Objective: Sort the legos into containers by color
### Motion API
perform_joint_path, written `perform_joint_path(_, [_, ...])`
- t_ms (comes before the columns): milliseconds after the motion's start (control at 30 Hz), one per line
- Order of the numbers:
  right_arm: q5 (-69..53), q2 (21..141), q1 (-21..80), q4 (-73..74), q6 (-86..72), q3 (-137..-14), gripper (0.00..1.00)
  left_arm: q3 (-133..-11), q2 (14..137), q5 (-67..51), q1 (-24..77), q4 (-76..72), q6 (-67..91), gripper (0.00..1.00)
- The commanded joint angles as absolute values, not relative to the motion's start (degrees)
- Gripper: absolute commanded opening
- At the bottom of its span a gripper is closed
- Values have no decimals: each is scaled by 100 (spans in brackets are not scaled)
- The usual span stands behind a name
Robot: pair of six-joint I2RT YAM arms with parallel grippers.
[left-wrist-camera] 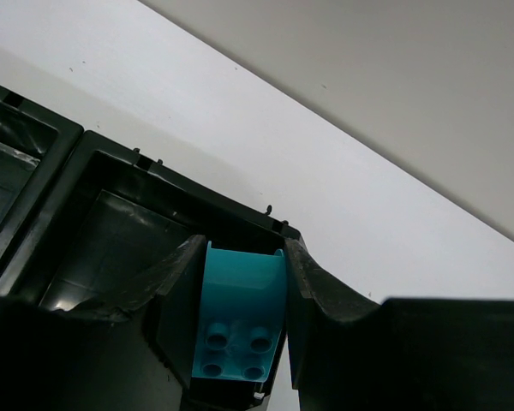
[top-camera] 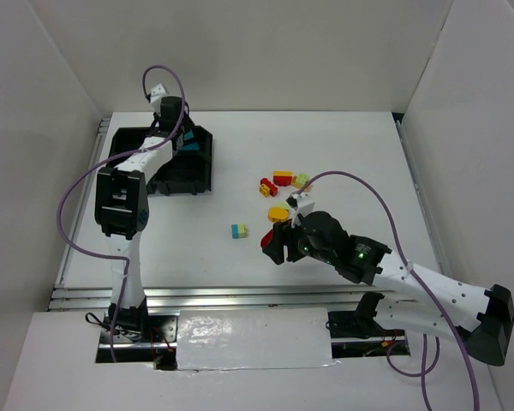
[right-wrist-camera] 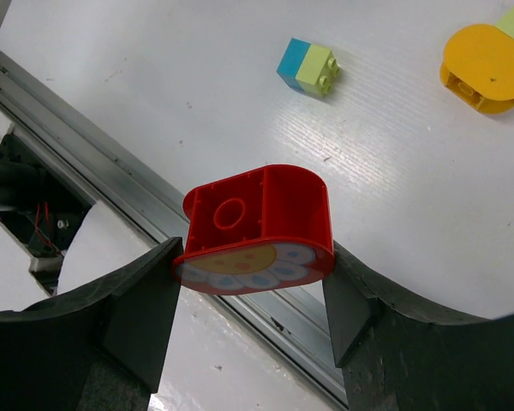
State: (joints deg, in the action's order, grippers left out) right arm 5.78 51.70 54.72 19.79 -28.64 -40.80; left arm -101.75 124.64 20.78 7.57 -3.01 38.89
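Observation:
My left gripper holds the teal-blue lego. Next I will lower it between the sides of the black tray's far section [top-camera: 194, 142] [left-wrist-camera: 140, 247] and then let it go there.
My left gripper [top-camera: 185, 137] is shut on a teal-blue lego [left-wrist-camera: 240, 312] and holds it over the far right compartment [left-wrist-camera: 111, 244] of the black tray [top-camera: 204, 171]. My right gripper [top-camera: 272, 242] is shut on a red rounded lego [right-wrist-camera: 257, 223] with a flower face, held above the table near the front rail. Loose legos lie on the table: a teal-and-lime brick [top-camera: 239, 230], a yellow rounded one [top-camera: 278, 213], a red one [top-camera: 268, 187], a yellow-and-red one [top-camera: 283, 177] and a lime one [top-camera: 301, 181]. The right wrist view shows the teal-and-lime brick [right-wrist-camera: 308, 66] and the yellow one [right-wrist-camera: 487, 68].
White walls enclose the table on three sides. A metal rail [top-camera: 240, 295] runs along the near edge, just below the right gripper. The left arm's purple cable [top-camera: 77, 184] loops beside the tray.

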Motion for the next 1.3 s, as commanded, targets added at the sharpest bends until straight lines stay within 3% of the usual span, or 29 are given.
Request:
perform_joint_path(0, [527,5115,5432,1978,-2804,-4061,13,-10406,12630,2188,756,-457,3691,17])
perform_joint_path(200, [466,5238,5432,1934,-2804,-4096,13,-10459,12753,2268,756,-448,3656,24])
perform_joint_path(233, [466,5264,5423,1934,-2804,-4113,13,-10459,12753,2259,747,-474,3621,35])
perform_joint_path(400, [457,5300,5414,1942,-2795,-4122,13,-10529,12762,2312,738,-404,3612,72])
perform_joint_path(533, [448,5326,5405,1942,-2795,-4166,13,-10354,12543,2329,738,-527,3682,91])
perform_joint_path(867, [-52,5230,4888,1627,-2813,-4017,13,-10090,11095,1557,765,-151,4033,93])
perform_joint_path(1033, [-308,5089,4623,1503,-2558,-4043,12,-8776,9960,-784,896,53,4632,93])
perform_joint_path(1267, [-334,5044,4561,1767,-2092,-4192,12,-8007,9176,-2513,2037,851,4281,92])
